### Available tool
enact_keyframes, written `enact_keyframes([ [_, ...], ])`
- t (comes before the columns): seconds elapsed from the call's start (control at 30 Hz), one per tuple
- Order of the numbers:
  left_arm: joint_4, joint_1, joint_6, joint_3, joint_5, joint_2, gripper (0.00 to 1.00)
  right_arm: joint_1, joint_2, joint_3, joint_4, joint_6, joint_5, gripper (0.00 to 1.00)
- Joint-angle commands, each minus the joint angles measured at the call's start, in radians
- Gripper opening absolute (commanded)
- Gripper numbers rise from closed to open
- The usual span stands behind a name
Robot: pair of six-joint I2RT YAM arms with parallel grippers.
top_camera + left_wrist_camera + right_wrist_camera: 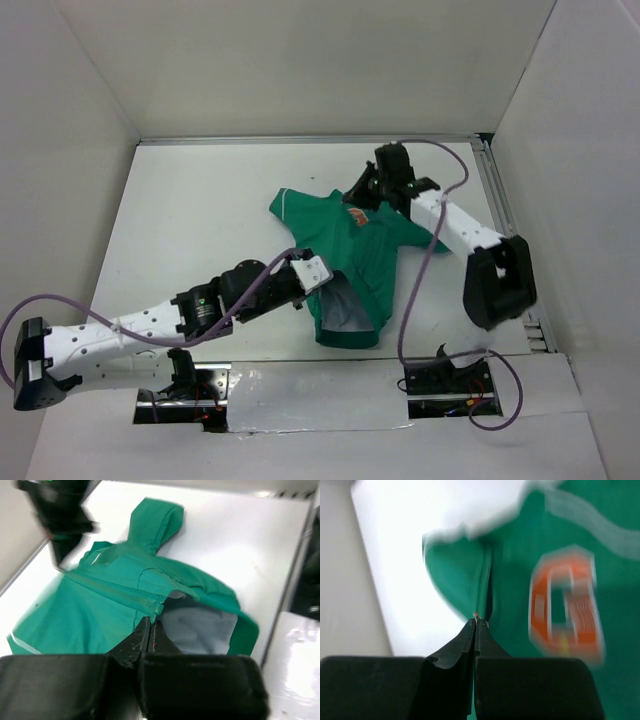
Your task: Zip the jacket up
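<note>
The robot's left gripper will next move back toward the foil-taped near edge and down toward the table, staying above it.
The green jacket (pixel 352 262) lies on the white table, collar toward the back and hem toward me. Its lower front is folded open, showing grey lining (pixel 200 625). The zipper (pixel 120 595) runs up the closed part toward the collar. My left gripper (pixel 150 622) is shut, its tips pinching the green fabric at the zipper's lower end (pixel 318 272). My right gripper (pixel 476 617) is shut at the collar end (pixel 365 197), with a small metal zipper pull (pixel 476 614) between its tips. The orange-and-white chest patch (pixel 565 605) sits just right of it.
White walls enclose the table on the left, back and right. A metal rail (pixel 503 205) runs along the right side. Purple cables (pixel 418 285) trail from both arms, one crossing the jacket's right sleeve. A foil-taped strip (pixel 300 385) marks the near edge.
</note>
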Motion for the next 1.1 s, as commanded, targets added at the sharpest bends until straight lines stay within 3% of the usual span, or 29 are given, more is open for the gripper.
enact_keyframes([
  [0.0,0.026,-0.028,-0.112,-0.002,0.180,-0.106,0.00,-0.084,0.183,0.295,0.120,-0.094,0.344,0.00],
  [0.13,-0.137,-0.028,-0.232,-0.009,0.274,-0.144,0.00,-0.152,0.591,0.814,0.016,-0.156,0.468,0.00],
  [0.17,-0.157,-0.029,-0.232,-0.041,0.298,-0.164,0.00,-0.166,0.665,1.095,-0.024,-0.160,0.482,0.00],
  [0.23,-0.216,-0.031,-0.375,-0.077,0.335,-0.184,0.00,-0.189,0.849,1.318,-0.067,-0.188,0.487,0.00],
  [0.27,-0.243,-0.032,-0.456,-0.110,0.290,-0.203,0.00,-0.190,0.873,1.392,-0.049,-0.198,0.487,0.00],
  [0.43,-0.298,-0.034,-0.624,-0.256,0.248,-0.189,0.00,-0.167,0.750,1.094,0.247,-0.272,0.413,0.00],
  [0.53,-0.287,-0.034,-0.701,-0.264,0.225,-0.116,0.02,-0.152,0.807,1.208,0.173,-0.335,0.365,0.00],
  [0.6,-0.350,-0.031,-0.771,-0.243,0.168,-0.073,0.23,-0.155,0.830,1.239,0.113,-0.344,0.294,0.00],
  [0.63,-0.376,-0.031,-0.823,-0.221,0.164,-0.033,0.54,-0.155,0.816,1.192,0.119,-0.344,0.242,0.00],
  [0.67,-0.419,-0.032,-0.837,-0.212,0.173,-0.017,0.68,-0.157,0.799,1.149,0.132,-0.347,0.217,0.18],
  [0.73,-0.465,-0.032,-0.898,-0.184,0.182,0.015,0.99,-0.161,0.720,1.017,0.203,-0.356,0.147,0.45],
  [0.77,-0.480,-0.031,-0.916,-0.178,0.188,0.017,0.99,-0.166,0.694,0.991,0.212,-0.361,0.134,0.75],
  [0.83,-0.498,-0.031,-0.940,-0.167,0.187,-0.011,0.99,-0.170,0.628,0.945,0.180,-0.367,0.125,0.95],
  [0.93,-0.505,-0.013,-0.960,-0.134,0.104,-0.054,0.99,-0.173,0.510,0.842,0.114,-0.387,0.108,1.00],
  [1.0,-0.518,0.082,-0.970,-0.077,0.142,-0.060,0.99,-0.175,0.387,0.747,0.060,-0.401,0.108,1.00],
  [1.03,-0.517,0.133,-0.951,-0.045,0.175,-0.057,0.99,-0.173,0.333,0.602,0.056,-0.406,0.108,1.00],
  [1.07,-0.501,0.276,-0.921,-0.031,0.237,-0.051,0.99,-0.173,0.226,0.528,0.050,-0.410,0.117,1.00],
])
